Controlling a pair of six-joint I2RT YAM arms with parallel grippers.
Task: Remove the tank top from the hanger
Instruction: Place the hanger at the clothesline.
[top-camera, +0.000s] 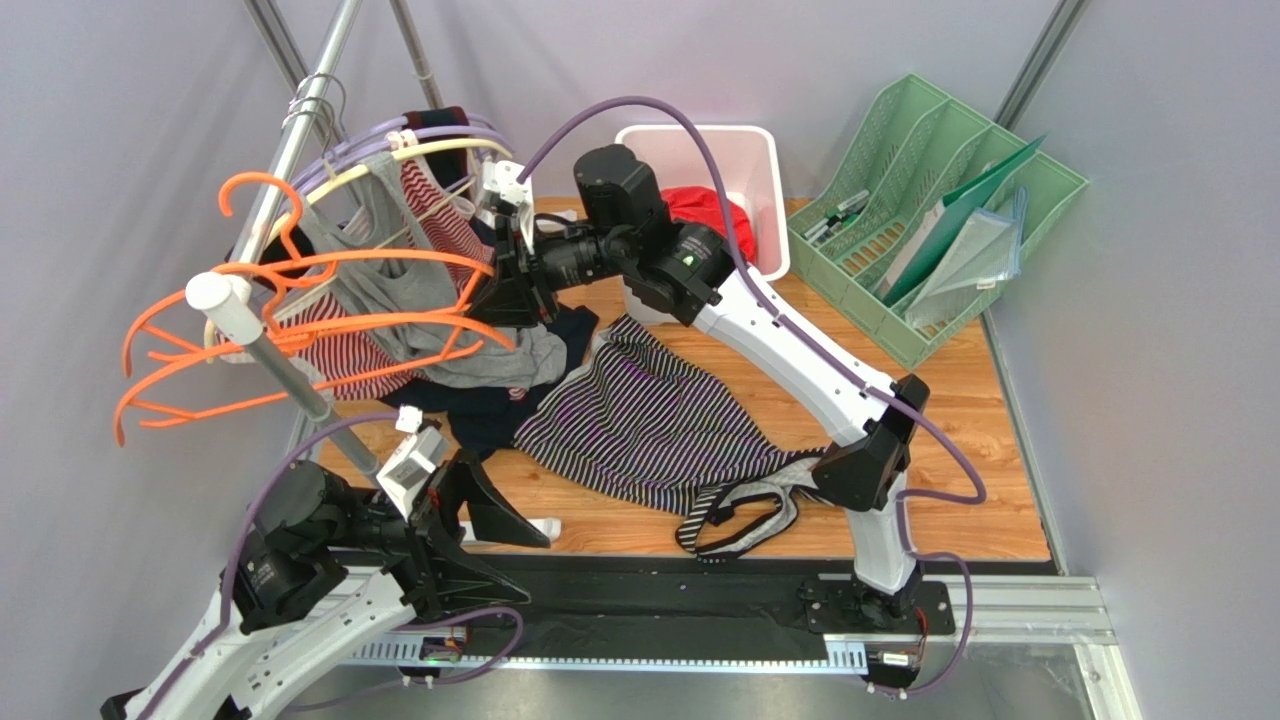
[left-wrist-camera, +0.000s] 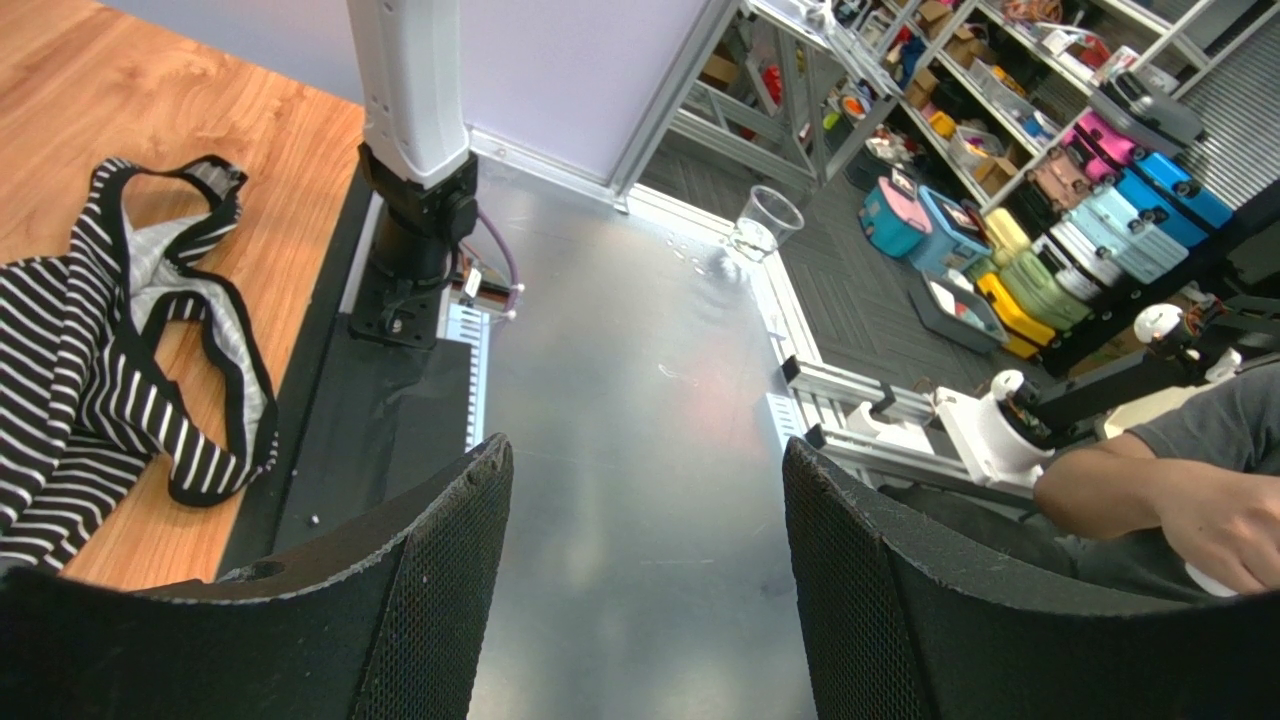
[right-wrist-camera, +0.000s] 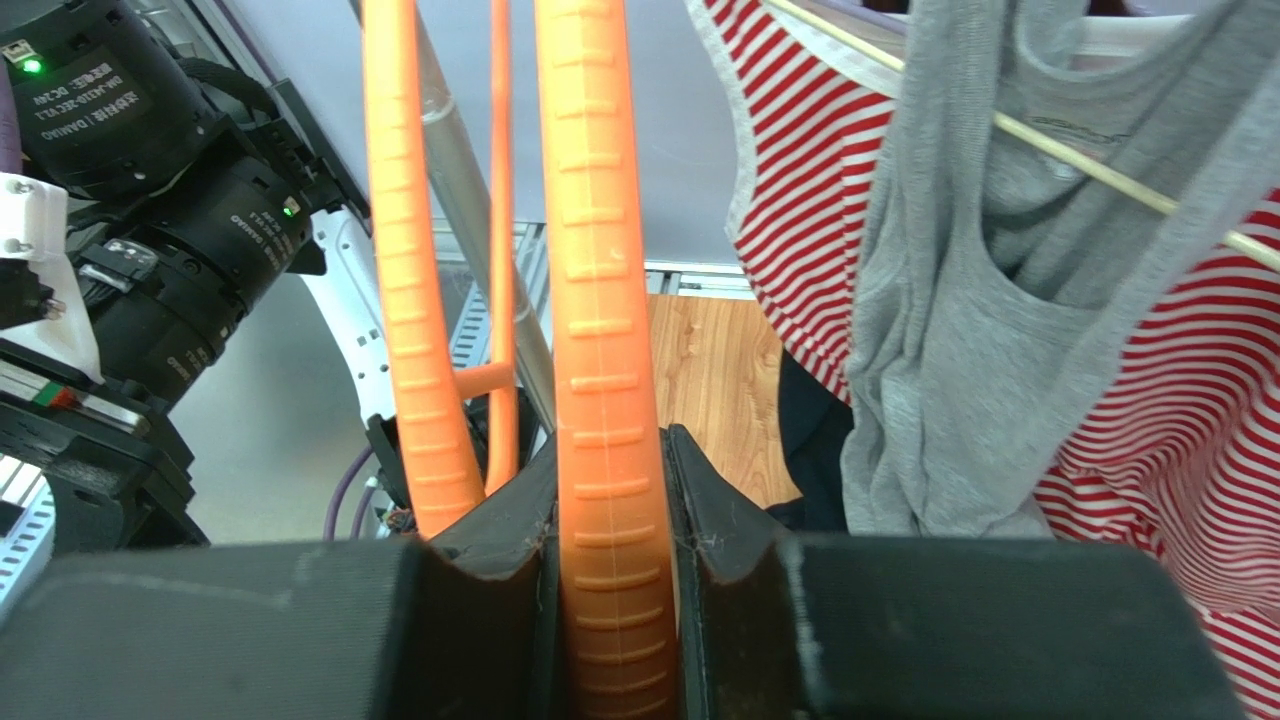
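The orange hanger's arm comes down slightly with my right gripper toward the metal bar (top-camera: 263, 215) next, then my right gripper releases it.
Several orange hangers (top-camera: 286, 323) hang on a slanted metal rail (top-camera: 263, 353) at the left. A grey tank top (top-camera: 394, 210) and a red-and-white striped tank top (top-camera: 439, 225) hang on pale hangers further up the rail. My right gripper (top-camera: 508, 293) is shut on the arm of an orange hanger (right-wrist-camera: 601, 375); the grey tank top (right-wrist-camera: 977, 300) and the red striped top (right-wrist-camera: 1202, 420) hang to its left. My left gripper (top-camera: 489, 518) is open and empty near the table's front edge, over the metal base (left-wrist-camera: 646, 450).
A black-and-white striped top (top-camera: 661, 428) and dark clothes (top-camera: 481, 405) lie on the wooden table. A white bin (top-camera: 744, 165) with a red garment stands at the back. A green file rack (top-camera: 932, 210) stands at the back right.
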